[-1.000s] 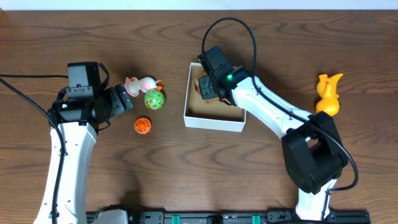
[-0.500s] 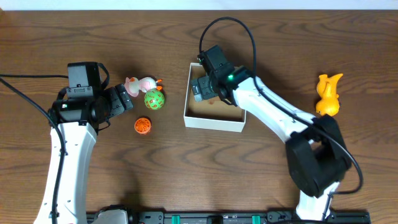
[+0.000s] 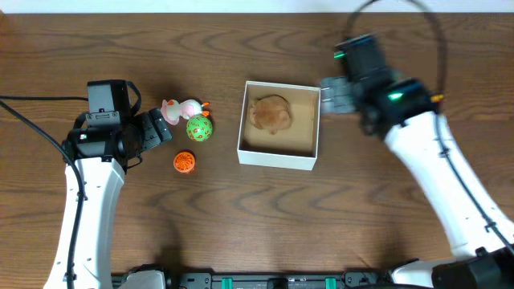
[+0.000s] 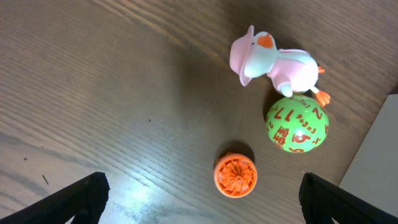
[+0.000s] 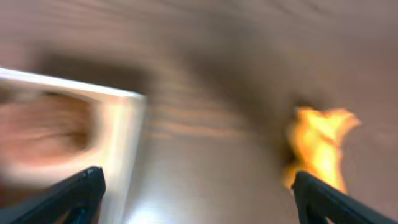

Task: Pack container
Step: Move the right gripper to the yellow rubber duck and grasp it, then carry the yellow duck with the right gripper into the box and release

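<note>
The right gripper will next swing away from the container, toward the right in the overhead view, and go down to the yellow toy (image 3: 436, 98) (image 5: 318, 147) outside.
The container (image 3: 277, 159), a white-walled box with a brown inside, sits mid-table with a brown toy (image 3: 271, 112) lying in its far left part. My right gripper (image 3: 324, 95) hangs open and empty just off the box's far right corner. In the blurred right wrist view the right gripper (image 5: 198, 186) is over bare wood, between the container's wall (image 5: 121, 137) and a yellow toy (image 5: 317, 146). My left gripper (image 3: 163, 128) is open and empty, left of a pink duck (image 3: 183, 107), a green ball (image 3: 199, 128) and an orange disc (image 3: 185, 162).
In the left wrist view the left gripper (image 4: 202, 194) spans wood just below the orange disc (image 4: 236, 175), with the green ball (image 4: 297, 122) and pink duck (image 4: 273, 62) beyond and the container's white wall (image 4: 379, 155) at the right edge.
My right gripper opened and let go of the brown toy inside the container. It then pulled out to the right past the box's corner. The left arm has not moved.
</note>
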{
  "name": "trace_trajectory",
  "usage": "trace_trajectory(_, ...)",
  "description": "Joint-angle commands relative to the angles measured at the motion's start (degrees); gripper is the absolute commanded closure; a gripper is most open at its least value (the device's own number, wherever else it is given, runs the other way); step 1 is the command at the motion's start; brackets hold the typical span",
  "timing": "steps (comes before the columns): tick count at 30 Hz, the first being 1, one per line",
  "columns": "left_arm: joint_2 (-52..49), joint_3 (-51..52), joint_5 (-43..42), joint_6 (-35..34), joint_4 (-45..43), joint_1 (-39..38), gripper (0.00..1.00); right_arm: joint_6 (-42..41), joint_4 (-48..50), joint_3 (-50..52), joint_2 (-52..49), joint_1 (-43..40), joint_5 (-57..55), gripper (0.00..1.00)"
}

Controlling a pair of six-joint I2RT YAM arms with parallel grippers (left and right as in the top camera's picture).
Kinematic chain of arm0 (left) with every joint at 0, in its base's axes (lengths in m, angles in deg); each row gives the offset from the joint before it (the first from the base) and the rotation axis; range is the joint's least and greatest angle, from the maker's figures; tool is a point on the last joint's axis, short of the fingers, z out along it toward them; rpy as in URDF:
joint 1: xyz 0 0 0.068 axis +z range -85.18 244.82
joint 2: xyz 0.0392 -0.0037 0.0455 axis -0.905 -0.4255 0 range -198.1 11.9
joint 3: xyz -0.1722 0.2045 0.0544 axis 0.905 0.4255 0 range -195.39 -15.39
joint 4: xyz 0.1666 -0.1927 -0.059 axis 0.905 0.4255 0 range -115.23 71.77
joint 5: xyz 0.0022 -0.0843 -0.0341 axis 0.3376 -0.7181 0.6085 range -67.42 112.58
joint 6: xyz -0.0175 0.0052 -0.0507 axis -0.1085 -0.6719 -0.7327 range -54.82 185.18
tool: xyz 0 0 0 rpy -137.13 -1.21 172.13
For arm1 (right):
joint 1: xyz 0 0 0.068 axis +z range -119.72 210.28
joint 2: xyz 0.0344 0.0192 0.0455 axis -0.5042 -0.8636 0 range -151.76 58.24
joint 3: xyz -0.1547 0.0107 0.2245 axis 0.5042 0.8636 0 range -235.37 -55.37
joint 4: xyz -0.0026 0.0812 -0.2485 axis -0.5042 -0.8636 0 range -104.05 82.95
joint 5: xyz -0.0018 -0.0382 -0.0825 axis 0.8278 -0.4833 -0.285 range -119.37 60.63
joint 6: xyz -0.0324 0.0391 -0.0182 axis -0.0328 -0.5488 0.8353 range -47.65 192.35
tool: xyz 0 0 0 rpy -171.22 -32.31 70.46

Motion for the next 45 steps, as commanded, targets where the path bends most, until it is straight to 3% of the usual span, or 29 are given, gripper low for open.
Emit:
trace_trajectory(1, -0.3, -1.1, 0.1, 0.5, 0.0, 0.3, 0.02, -3.1, -3.3, 0.4, -0.4, -11.1, -2.8, 0.01)
trace_trajectory(5, -0.3, -1.1, 0.1, 0.5, 0.0, 0.3, 0.02, -2.7, -3.9, 3.0, -2.3, -23.6, 6.0, 0.01)
trace_trajectory(9, -0.3, -1.1, 0.1, 0.5, 0.0, 0.3, 0.02, 1.8, 0.3, 6.6, -4.8, -30.6, 12.9, 0.01)
trace_trajectory(23, -0.3, -1.1, 0.1, 0.5, 0.0, 0.3, 0.02, 4.3, 7.6, 10.1, -21.2, -35.5, 13.2, 0.01)
trace_trajectory(28, -0.3, -1.1, 0.1, 0.5, 0.0, 0.3, 0.02, 4.3, 8.5, 10.1, -25.1, -35.9, 13.1, 0.18)
trace_trajectory(29, -0.3, -1.1, 0.1, 0.5, 0.0, 0.3, 0.02, 4.3, 8.6, 10.1, -25.8, -35.9, 13.2, 0.25)
trace_trajectory(32, -0.3, -1.1, 0.1, 0.5, 0.0, 0.3, 0.02, 3.6, 8.3, 10.1, -26.3, -35.9, 13.4, 0.66)
trace_trajectory(34, -0.3, -1.1, 0.1, 0.5, 0.0, 0.3, 0.02, 3.4, 8.0, 10.0, -25.3, -35.7, 13.9, 0.78)
trace_trajectory(39, -0.3, -1.1, 0.1, 0.5, 0.0, 0.3, 0.02, 3.3, 7.7, 9.9, -17.9, -33.7, 14.1, 0.83)
trace_trajectory(45, -0.3, -1.1, 0.1, 0.5, 0.0, 0.3, 0.02, 1.9, 7.4, 9.9, -1.5, -24.6, 20.0, 0.92)
